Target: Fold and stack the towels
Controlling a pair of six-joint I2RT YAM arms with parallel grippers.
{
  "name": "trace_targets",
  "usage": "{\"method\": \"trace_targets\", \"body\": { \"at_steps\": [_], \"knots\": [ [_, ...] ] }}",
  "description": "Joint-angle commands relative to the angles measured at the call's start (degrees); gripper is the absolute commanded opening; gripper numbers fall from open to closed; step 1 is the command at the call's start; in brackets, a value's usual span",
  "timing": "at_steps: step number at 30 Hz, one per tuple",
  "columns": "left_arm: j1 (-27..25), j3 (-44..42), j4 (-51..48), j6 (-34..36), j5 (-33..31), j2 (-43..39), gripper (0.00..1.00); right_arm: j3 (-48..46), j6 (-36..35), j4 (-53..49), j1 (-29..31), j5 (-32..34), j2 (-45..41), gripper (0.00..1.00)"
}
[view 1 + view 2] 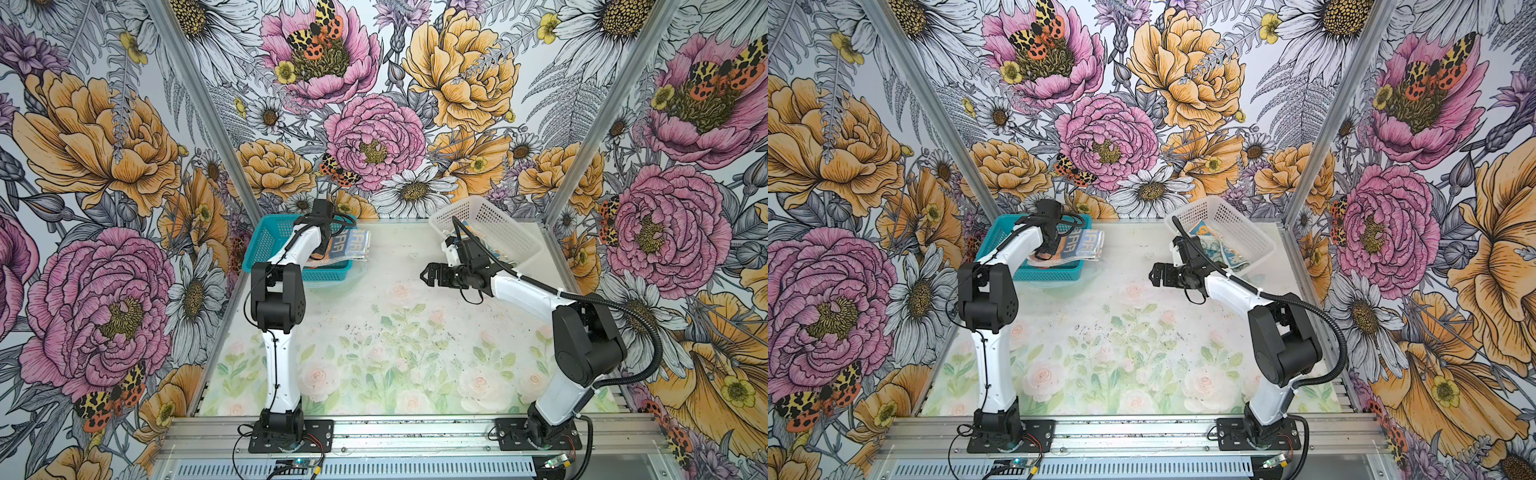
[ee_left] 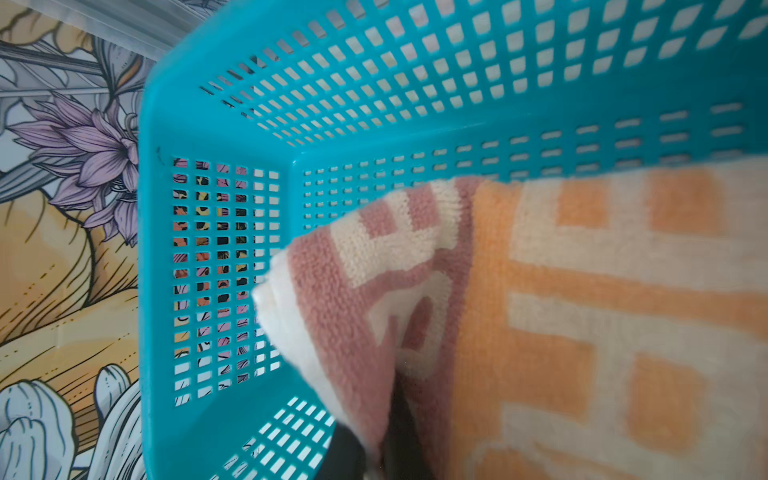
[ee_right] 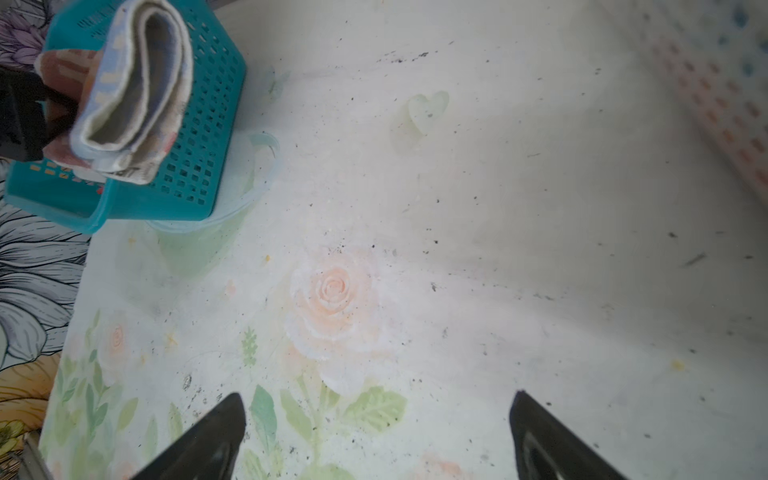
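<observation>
The teal basket's open inside lies below my left gripper, so the gripper will next move down and away from the white basket (image 1: pixel 490 224), then release the towel.
A folded towel (image 1: pixel 351 245) (image 1: pixel 1086 245) with orange, blue and cream lettered blocks hangs over the teal basket (image 1: pixel 266 245) (image 1: pixel 992 245), sticking out past its right rim. My left gripper (image 1: pixel 321 249) (image 2: pixel 374 436) is shut on this towel (image 2: pixel 582 291) at one folded edge, inside the basket (image 2: pixel 249 124). In the right wrist view the towel (image 3: pixel 133 95) shows as a rolled bundle of layers. My right gripper (image 1: pixel 428 276) (image 1: pixel 1154 274) (image 3: pixel 378 411) hovers open and empty over the table. More towels (image 1: pixel 1229 255), teal and orange prints, lie in the white basket (image 1: pixel 490 224) (image 1: pixel 1225 218).
The white basket is tipped up against the back right corner. A clear round dish (image 1: pixel 345 282) (image 3: pixel 257 187) shows under the teal basket's (image 3: pixel 199 145) front edge. The floral table (image 1: pixel 395 353) spreads between the arms. Flowered walls close in on three sides.
</observation>
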Motion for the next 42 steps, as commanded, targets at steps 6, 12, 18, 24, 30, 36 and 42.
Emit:
{"method": "trace_targets", "body": {
  "at_steps": [6,12,18,24,30,36,42],
  "knots": [
    [3.37,-3.08,5.16,0.83,-0.64,0.12,0.00,3.58,1.12,-2.31,-6.22,-7.84,-4.62,0.99],
    [4.32,-3.31,6.54,2.40,-0.60,1.12,0.00,4.10,-1.73,-2.84,-5.86,-5.70,-5.65,0.99],
    [6.52,-1.44,6.49,3.03,-1.22,3.33,0.00,5.79,-5.74,-4.99,-5.83,-0.56,-6.73,0.99],
    [7.23,-0.01,6.27,2.12,-6.83,5.38,0.02,11.53,-8.26,-9.27,-6.61,4.23,-5.70,0.99],
    [8.07,-0.38,6.32,-0.76,-7.42,3.49,0.45,16.18,-8.06,-11.75,-9.43,4.62,-3.57,0.99],
    [7.70,-0.17,6.31,-2.40,-5.01,0.92,0.68,18.17,-7.27,-14.67,-14.49,6.72,-1.08,0.99],
    [4.25,0.75,6.36,-3.75,-4.38,-2.42,0.99,18.70,-5.38,-14.63,-20.87,4.39,2.67,0.99]
  ]
}}
